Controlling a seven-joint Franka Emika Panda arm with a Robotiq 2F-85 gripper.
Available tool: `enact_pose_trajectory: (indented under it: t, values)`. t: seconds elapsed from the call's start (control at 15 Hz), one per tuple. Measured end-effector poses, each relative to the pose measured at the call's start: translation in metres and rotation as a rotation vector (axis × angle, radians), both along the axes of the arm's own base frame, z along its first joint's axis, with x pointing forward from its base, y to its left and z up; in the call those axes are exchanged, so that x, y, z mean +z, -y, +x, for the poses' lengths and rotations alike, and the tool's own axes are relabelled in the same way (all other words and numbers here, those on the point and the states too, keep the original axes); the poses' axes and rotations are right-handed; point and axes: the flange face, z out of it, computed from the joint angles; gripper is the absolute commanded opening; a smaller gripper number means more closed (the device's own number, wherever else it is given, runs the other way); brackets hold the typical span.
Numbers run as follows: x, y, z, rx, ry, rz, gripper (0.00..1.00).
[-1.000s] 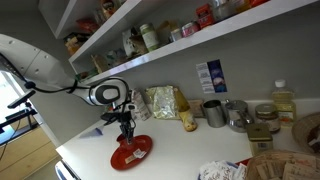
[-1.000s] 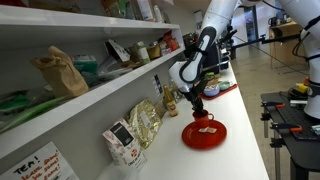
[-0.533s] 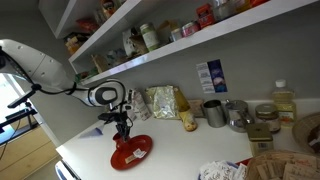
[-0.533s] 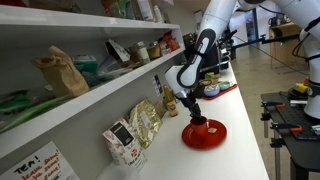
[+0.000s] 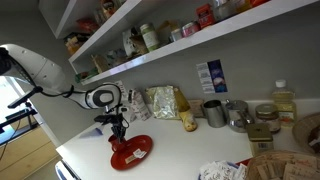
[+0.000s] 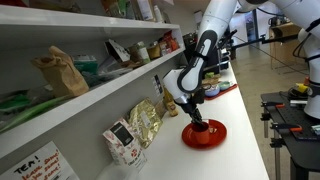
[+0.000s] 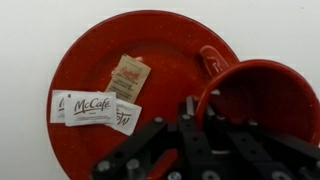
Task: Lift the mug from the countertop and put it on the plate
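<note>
The mug sticks out over the plate's edge, so the robot's gripper will next lower the mug [image 7: 265,95] to the left in the wrist view onto the plate's middle [image 7: 152,98] below and release it.
In the wrist view my gripper [image 7: 190,108] is shut on the rim of the small red mug [image 7: 265,95]. One finger is inside the mug and one outside, and the handle points away. The mug is over the right part of the flat red plate [image 7: 160,50]. I cannot tell whether it touches the plate. The plate lies on the white countertop [image 7: 30,40]. In both exterior views the gripper [image 5: 119,133] [image 6: 196,117] slants down over the plate [image 5: 133,153] [image 6: 206,137], with the mug [image 6: 197,125] in its grip.
Several sachets [image 7: 90,107] and a brown one [image 7: 127,77] lie on the plate. Grey metal cups [image 5: 214,112], a shiny packet [image 5: 163,102] and jars [image 5: 284,100] stand along the back wall. A loaded shelf [image 5: 150,45] hangs above the countertop.
My gripper has moved down and slightly sideways with the mug, closer to the plate. The grip is unchanged.
</note>
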Motion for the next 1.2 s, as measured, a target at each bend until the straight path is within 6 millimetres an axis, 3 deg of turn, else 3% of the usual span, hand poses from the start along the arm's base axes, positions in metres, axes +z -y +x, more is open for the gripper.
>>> enact_pose_trajectory:
  t: [0.67,1.2]
  values:
    - [-0.004,0.004,0.000,-0.007,-0.007,-0.004,0.02]
    - [-0.029,0.037,0.010,-0.059,-0.035,-0.020,0.02]
